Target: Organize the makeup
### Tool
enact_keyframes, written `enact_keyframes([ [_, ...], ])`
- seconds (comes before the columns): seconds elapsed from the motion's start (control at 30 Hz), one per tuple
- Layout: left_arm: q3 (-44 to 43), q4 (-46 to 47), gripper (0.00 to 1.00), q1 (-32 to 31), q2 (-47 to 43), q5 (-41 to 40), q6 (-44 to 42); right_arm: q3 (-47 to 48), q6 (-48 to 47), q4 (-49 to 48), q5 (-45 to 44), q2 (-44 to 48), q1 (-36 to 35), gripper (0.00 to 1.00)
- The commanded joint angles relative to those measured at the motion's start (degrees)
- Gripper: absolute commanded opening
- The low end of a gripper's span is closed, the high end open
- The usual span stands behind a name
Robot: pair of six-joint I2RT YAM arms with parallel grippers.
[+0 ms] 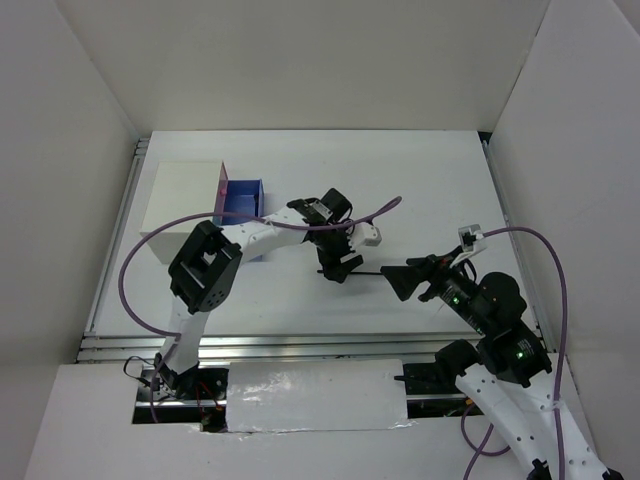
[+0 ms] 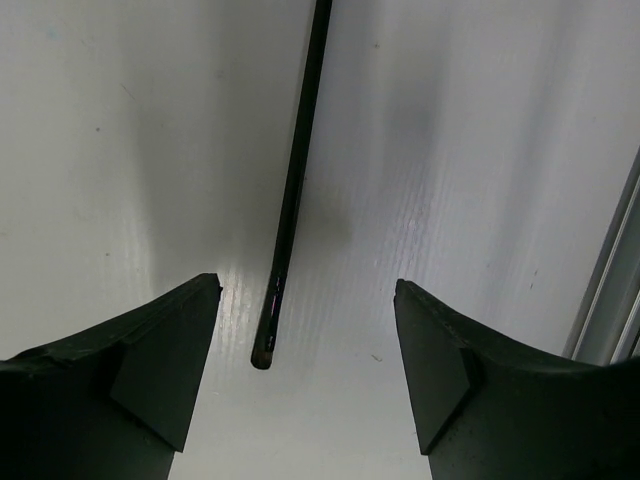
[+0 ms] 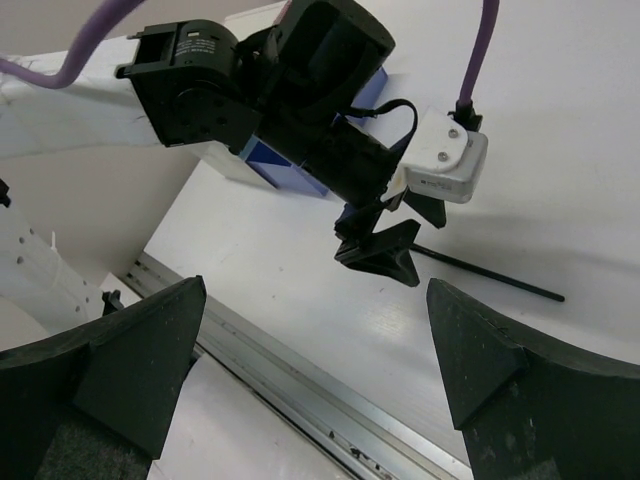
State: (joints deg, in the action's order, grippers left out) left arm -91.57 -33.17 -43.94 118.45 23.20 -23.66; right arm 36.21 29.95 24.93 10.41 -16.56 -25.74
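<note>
The pencil's near end (image 2: pixel 268 330) lies off-center between the open fingers, so my left gripper moves down and to the left in the wrist view onto it next.
One thin black pencil (image 1: pixel 372 271) lies flat on the white table between my two grippers. In the left wrist view the pencil (image 2: pixel 290 200) runs away from me, and its near end lies between the fingers, closer to the left one. My left gripper (image 1: pixel 338 267) is open just above the table over that end and is not touching it. My right gripper (image 1: pixel 393 282) is open and empty, just right of the pencil's other end. The right wrist view shows the left gripper (image 3: pixel 385 250) and the pencil (image 3: pixel 490 275). No compacts or other pencils are in view.
A white box (image 1: pixel 185 200) stands at the back left with its blue drawer (image 1: pixel 243 200) pulled out towards the left arm. A metal rail (image 1: pixel 300 345) runs along the table's near edge and also shows in the right wrist view (image 3: pixel 300 380). White walls enclose the table.
</note>
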Motion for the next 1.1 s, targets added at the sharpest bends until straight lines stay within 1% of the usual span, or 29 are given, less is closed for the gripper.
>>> enact_keyframes([
  [0.0, 0.43, -0.67, 0.83, 0.35, 0.20, 0.27, -1.65, -0.35, -0.25, -2.60, 0.92, 0.39, -0.19, 1.00],
  [0.27, 0.78, -0.23, 0.78, 0.44, 3.19, -2.80, -0.08, -0.96, 0.19, -3.83, 1.36, -0.58, -0.19, 1.00],
  [0.43, 2.89, 1.70, 0.71, 0.44, 3.19, -5.53, 0.63, -0.87, 0.28, -4.10, 1.01, -0.67, -0.19, 1.00],
  [0.47, 3.15, 1.79, 0.67, 0.44, 3.36, -5.80, 0.81, -0.87, 0.28, -4.18, 1.01, -0.67, -0.19, 1.00],
  [0.57, 3.15, 1.62, 0.60, 0.44, 4.15, -6.68, 1.42, -1.14, 0.19, -4.19, 0.84, -0.50, -0.19, 1.00],
  [0.63, 3.41, 1.70, 0.45, 0.35, 4.77, -7.55, 1.95, -1.22, 0.19, -3.92, 0.49, -0.32, -0.19, 1.00],
  [0.67, 3.42, 1.70, 0.29, 0.35, 5.03, -7.99, 2.21, -1.23, 0.19, -3.83, 0.40, -0.14, -0.28, 1.00],
  [0.7, 3.33, 1.62, 0.27, 0.35, 5.73, -8.52, 2.48, -1.23, 0.10, -3.75, 0.31, -0.06, -0.11, 1.00],
  [0.9, 3.68, 0.82, 0.25, 0.26, 7.32, -10.19, 3.36, -1.58, 0.02, -3.48, -0.13, 0.65, -0.19, 1.00],
  [1.0, 3.94, 0.83, 0.22, 0.26, 7.67, -10.63, 3.71, -1.66, 0.10, -3.75, -0.04, 0.65, -0.10, 1.00],
  [1.03, 3.59, 0.56, 0.13, 0.26, 7.93, -11.15, 3.80, -1.67, 0.10, -3.75, 0.04, 0.56, -0.19, 1.00],
  [1.07, 3.50, 0.21, 0.07, 0.26, 8.11, -11.33, 3.88, -1.67, 0.02, -3.83, 0.04, 0.56, -0.10, 1.00],
])
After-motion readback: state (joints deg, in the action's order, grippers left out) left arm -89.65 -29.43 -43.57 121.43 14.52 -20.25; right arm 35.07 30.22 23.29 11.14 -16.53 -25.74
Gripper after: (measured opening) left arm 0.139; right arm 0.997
